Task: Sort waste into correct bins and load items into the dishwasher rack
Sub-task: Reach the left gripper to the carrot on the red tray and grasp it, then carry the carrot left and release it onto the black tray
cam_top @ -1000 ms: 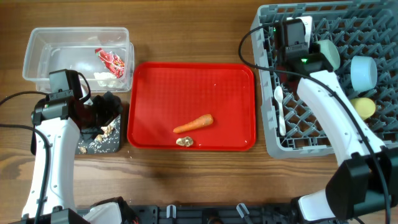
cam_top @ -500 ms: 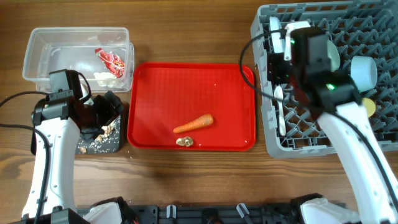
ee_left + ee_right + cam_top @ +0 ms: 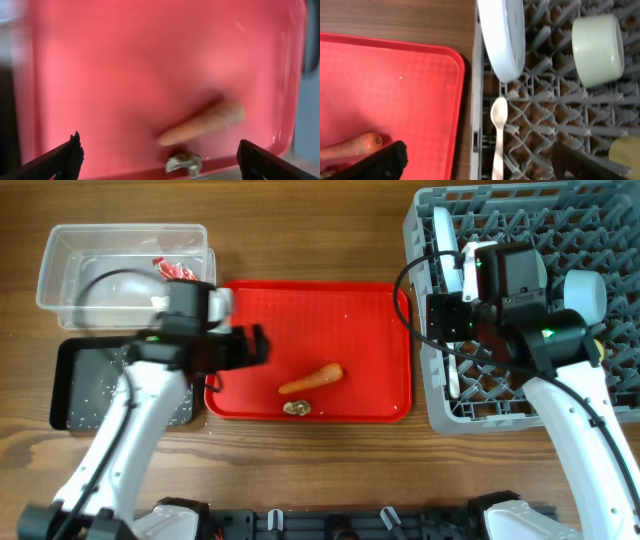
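Note:
The slanting carrot's middle [image 3: 312, 380] [image 3: 201, 123] lies below my left gripper, toward the right in the overhead view. The gripper lowers that way next, turning to close across it.
An orange carrot [image 3: 312, 378] [image 3: 205, 122] and a small golden-brown lump [image 3: 296, 407] [image 3: 183, 162] lie on the red tray [image 3: 300, 310]. My left gripper [image 3: 260, 346] [image 3: 160, 161] hangs open and empty over the tray's left part, short of the carrot. My right gripper [image 3: 441, 316] [image 3: 480, 162] stands open and empty over the left side of the grey dishwasher rack [image 3: 520, 210]. Below it lies the white spoon [image 3: 452, 375] [image 3: 497, 135]. The light blue plate [image 3: 441, 232] [image 3: 502, 35] stands on edge. A pale bowl [image 3: 585, 295] [image 3: 597, 42] and the yellow cup [image 3: 627, 150] sit further right.
The clear tub [image 3: 70, 255] at the back left holds the red-and-white wrapper [image 3: 175, 271]. The black tray [image 3: 80, 385] in front of it carries whitish scraps. The red tray's raised rim and the rack's wall [image 3: 477, 100] stand close together.
My left arm has swung right from the black tray to the red tray. My right gripper has opened, left the plate standing in the rack, and drawn back towards the front.

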`<state>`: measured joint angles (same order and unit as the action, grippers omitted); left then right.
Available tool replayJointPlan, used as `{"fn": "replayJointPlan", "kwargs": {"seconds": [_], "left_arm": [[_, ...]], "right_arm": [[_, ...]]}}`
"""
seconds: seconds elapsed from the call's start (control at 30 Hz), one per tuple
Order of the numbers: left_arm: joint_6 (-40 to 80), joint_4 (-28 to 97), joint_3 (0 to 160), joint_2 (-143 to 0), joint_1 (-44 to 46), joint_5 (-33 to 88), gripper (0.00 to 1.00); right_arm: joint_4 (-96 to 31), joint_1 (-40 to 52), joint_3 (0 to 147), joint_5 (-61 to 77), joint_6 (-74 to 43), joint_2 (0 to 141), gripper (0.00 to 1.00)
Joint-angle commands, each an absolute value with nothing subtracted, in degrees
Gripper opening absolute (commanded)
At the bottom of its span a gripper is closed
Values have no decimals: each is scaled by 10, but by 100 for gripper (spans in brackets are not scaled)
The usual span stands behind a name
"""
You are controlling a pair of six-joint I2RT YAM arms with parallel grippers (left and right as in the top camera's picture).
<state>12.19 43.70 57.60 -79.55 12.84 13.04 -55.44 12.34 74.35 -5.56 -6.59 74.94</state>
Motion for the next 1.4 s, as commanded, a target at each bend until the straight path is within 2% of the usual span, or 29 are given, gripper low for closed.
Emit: {"fn": "replayJointPlan", "kwargs": {"seconds": [0.0, 0.23, 0.4, 0.53, 0.9, 1.13, 1.37], "left_arm": [[27, 404, 582, -843, 218, 134, 100], [-18, 333, 582, -941, 330, 77, 98], [-17, 323, 582, -1003, 358, 39, 98], [-17, 323, 582, -1033, 359, 39, 89], [-17, 310, 582, -1040, 358, -53, 43], [-8, 304, 582, -1035, 357, -72, 31], [32, 306, 582, -974, 354, -133, 29]], "right_arm": [[-566, 90, 746, -37, -114, 746, 96], [-582, 36, 746, -24, -120, 746, 97], [-581, 33, 746, -24, -120, 746, 97], [-581, 33, 746, -24, -121, 746, 97], [-583, 33, 746, -24, -121, 746, 97], [-583, 33, 746, -24, -121, 746, 97], [-584, 33, 746, -24, -120, 746, 97]]}}
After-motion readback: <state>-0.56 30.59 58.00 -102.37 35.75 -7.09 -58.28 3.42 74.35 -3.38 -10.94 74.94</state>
